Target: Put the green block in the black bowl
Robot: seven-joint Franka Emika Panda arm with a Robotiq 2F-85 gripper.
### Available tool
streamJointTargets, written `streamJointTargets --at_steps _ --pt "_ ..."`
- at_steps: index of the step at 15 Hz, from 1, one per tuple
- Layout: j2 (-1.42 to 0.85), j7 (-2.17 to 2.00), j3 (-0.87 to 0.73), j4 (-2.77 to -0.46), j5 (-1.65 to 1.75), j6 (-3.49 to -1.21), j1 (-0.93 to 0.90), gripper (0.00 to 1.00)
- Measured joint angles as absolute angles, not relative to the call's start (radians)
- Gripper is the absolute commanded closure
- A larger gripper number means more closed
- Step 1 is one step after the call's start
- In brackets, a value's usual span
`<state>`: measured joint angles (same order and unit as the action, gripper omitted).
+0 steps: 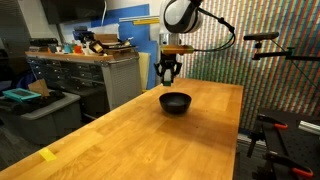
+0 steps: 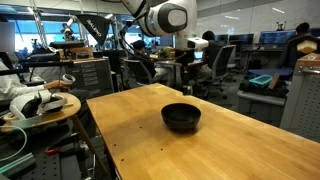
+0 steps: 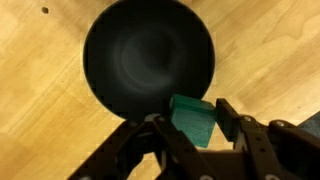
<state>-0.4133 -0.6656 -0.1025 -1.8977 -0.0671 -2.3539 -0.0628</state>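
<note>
The gripper moves the green block (image 3: 193, 118) back past the bowl's far rim to over the middle of the black bowl (image 3: 148, 55) next, since the bowl sits empty below.
The black bowl (image 1: 175, 102) sits on the wooden table, seen in both exterior views (image 2: 181, 117) and filling the top of the wrist view (image 3: 148, 62); it looks empty. My gripper (image 1: 168, 76) hangs just above and behind the bowl, also seen in an exterior view (image 2: 185, 58). In the wrist view my gripper (image 3: 190, 120) is shut on the green block (image 3: 193, 118), held between the two fingers over the bowl's near rim.
The wooden table (image 1: 140, 130) stretches toward the camera with a flat yellow scrap (image 1: 47, 154) near its front corner. Cabinets with clutter (image 1: 80, 65) stand beside it. A side table with a person's arm (image 2: 35, 105) is near the table's edge.
</note>
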Motion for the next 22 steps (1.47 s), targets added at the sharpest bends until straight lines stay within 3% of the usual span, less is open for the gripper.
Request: streamJointTargets --at_steps 22 --pt "-0.479 -0.395 -0.055 -1.927 -0.341 -2.169 0.034 0.76"
